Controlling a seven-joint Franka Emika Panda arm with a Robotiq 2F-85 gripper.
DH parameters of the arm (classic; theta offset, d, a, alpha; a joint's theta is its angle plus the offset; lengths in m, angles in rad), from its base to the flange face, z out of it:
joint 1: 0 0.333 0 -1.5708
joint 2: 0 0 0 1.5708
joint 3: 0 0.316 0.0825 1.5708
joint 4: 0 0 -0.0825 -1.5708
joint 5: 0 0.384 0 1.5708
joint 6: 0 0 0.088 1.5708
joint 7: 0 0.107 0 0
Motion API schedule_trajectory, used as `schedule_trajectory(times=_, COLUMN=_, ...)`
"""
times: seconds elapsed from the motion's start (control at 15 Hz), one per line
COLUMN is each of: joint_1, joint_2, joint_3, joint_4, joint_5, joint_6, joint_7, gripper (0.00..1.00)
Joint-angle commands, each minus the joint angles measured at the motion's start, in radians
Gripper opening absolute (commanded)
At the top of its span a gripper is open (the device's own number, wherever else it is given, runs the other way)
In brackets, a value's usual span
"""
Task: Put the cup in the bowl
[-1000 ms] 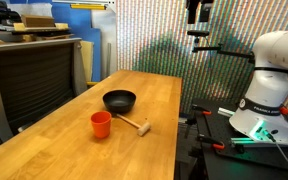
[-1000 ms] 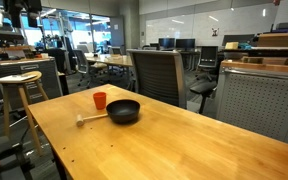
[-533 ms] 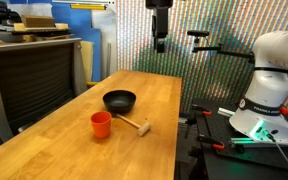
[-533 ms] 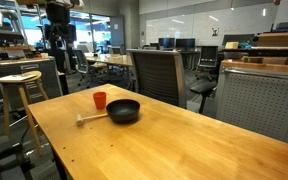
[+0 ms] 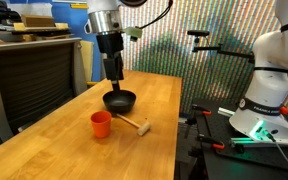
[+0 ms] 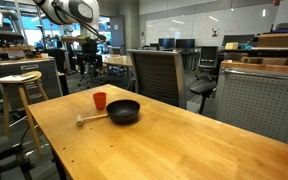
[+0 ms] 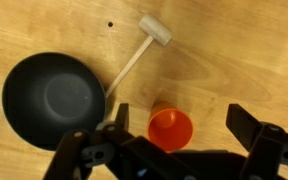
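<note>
The cup's opening faces up, so my gripper will next lower the open fingers far down to the cup, astride its rim on the bowl's side.
The orange-red cup stands upright on the wooden table, beside the shallow black bowl. Both also show in an exterior view, cup and bowl. My gripper hangs well above the table, over the bowl and cup area. In the wrist view the gripper is open and empty. The cup lies between its fingers far below, and the bowl is at the left.
A small wooden mallet lies on the table next to the cup and bowl; it also shows in the wrist view. The table has open wood in front. Office chairs and a stool stand beyond it.
The arm has swung in over the table and come down; one second ago the gripper was only partly in sight, now it hangs above the cup and bowl.
</note>
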State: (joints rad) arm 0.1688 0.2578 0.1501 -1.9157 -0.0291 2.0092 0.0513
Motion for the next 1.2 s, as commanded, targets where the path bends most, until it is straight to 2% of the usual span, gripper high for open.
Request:
schedule_trajectory(times=0.0, joint_1=0.035, joint_2=0.215, joint_3=-0.017, joint_4=0.250, joint_5=-0.059, joint_6=-0.045, joint_7=0.065, gripper=1.00)
schedule_trajectory(times=0.2, joint_1=0.052, joint_2=0.326, joint_3=-0.037, joint_4=0.375, joint_5=-0.084, joint_6=-0.088, joint_7=0.071, gripper=1.00)
schedule_trajectory(times=0.33, joint_1=0.048, joint_2=0.375, joint_3=-0.041, joint_4=0.430, joint_5=-0.062, joint_6=-0.134, joint_7=0.059, gripper=1.00)
schedule_trajectory(times=1.13, joint_1=0.083, joint_2=0.547, joint_3=-0.053, joint_4=0.569, joint_5=-0.069, joint_6=-0.280, joint_7=0.068, gripper=1.00)
